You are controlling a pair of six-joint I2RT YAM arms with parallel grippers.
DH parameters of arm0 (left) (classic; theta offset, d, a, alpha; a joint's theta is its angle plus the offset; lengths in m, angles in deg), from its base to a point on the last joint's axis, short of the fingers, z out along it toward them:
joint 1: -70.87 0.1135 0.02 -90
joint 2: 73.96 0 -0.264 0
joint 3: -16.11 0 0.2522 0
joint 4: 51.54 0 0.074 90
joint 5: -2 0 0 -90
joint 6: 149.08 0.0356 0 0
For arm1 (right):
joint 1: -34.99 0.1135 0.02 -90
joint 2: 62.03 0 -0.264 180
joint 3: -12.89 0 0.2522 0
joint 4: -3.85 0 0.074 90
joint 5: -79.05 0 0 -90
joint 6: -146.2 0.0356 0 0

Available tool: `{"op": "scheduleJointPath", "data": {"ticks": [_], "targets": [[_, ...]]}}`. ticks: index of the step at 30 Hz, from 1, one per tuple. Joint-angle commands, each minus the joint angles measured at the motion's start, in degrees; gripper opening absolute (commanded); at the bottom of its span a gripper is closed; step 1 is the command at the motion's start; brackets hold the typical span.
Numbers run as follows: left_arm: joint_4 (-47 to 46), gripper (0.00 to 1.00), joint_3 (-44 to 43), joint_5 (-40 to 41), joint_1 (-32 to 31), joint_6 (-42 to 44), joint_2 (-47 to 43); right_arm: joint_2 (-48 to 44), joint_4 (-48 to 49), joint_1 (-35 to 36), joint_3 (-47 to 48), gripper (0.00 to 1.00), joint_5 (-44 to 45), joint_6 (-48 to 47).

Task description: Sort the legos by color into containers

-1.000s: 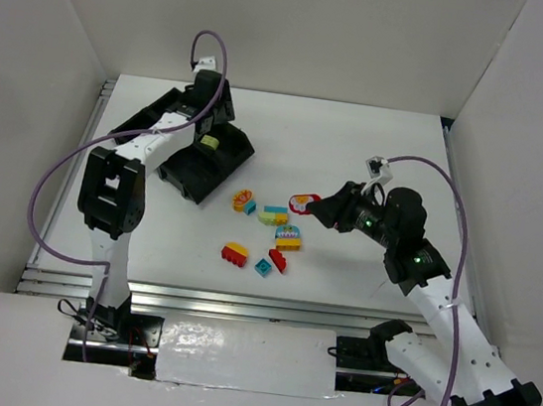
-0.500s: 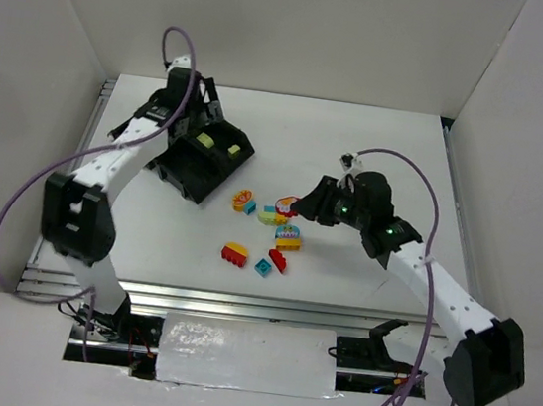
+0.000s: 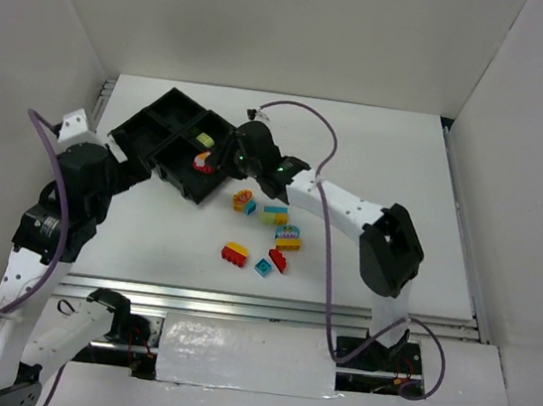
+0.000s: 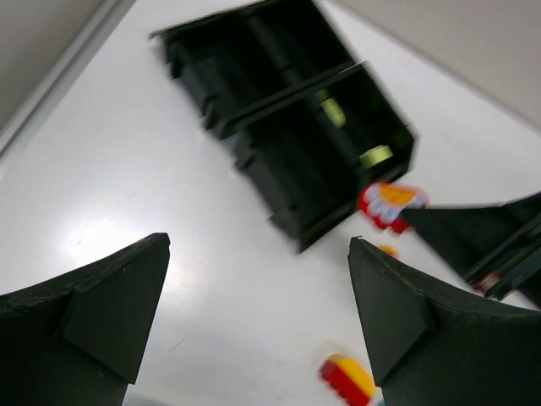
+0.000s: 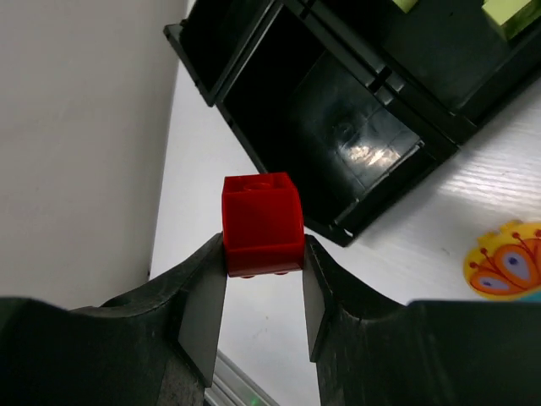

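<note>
I should next move my right gripper down and to the left in the top view, over the tray's near section point(image 3: 181, 162) point(image 5: 325, 127), and let go of the red brick there, because that section is empty.
The black tray point(image 3: 177, 97) stands at the far left, with a pale green brick point(image 3: 206, 140) in one compartment. My right gripper point(image 3: 208, 163) is shut on a red brick point(image 5: 262, 220) and holds it above the tray's near right compartment. In the right wrist view the brick sits between the right gripper's point(image 5: 262, 247) fingertips, with the tray point(image 5: 338, 110) behind it. My left gripper point(image 4: 259, 244) is open and empty, and is pulled back to the left of the tray point(image 4: 287, 118). Loose bricks lie mid-table: red-yellow point(image 3: 235, 253), teal point(image 3: 263, 267), red point(image 3: 277, 260).
More loose pieces lie right of the tray: a round orange one point(image 3: 243, 200), a teal-green-yellow one point(image 3: 273, 214) and a multicoloured one point(image 3: 288, 236). White walls enclose the table on the left, far and right sides. The right arm stretches across the far middle.
My right arm has swung left from the table's middle to the tray, carrying the red brick. My left arm has drawn back from over the tray to the near left.
</note>
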Motion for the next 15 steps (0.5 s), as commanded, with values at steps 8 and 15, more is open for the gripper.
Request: {"op": "scheduleJointPath", "data": {"ticks": [8, 15], "targets": [[0.9, 1.00, 9.4, 4.1, 0.4, 5.0, -8.9, 19.7, -4.2, 0.8, 26.8, 0.24, 3.7, 1.3], [0.2, 0.99, 9.7, 2.9, 0.4, 5.9, -8.8, 22.7, -5.6, 0.8, 32.4, 0.80, 4.4, -1.8]]}}
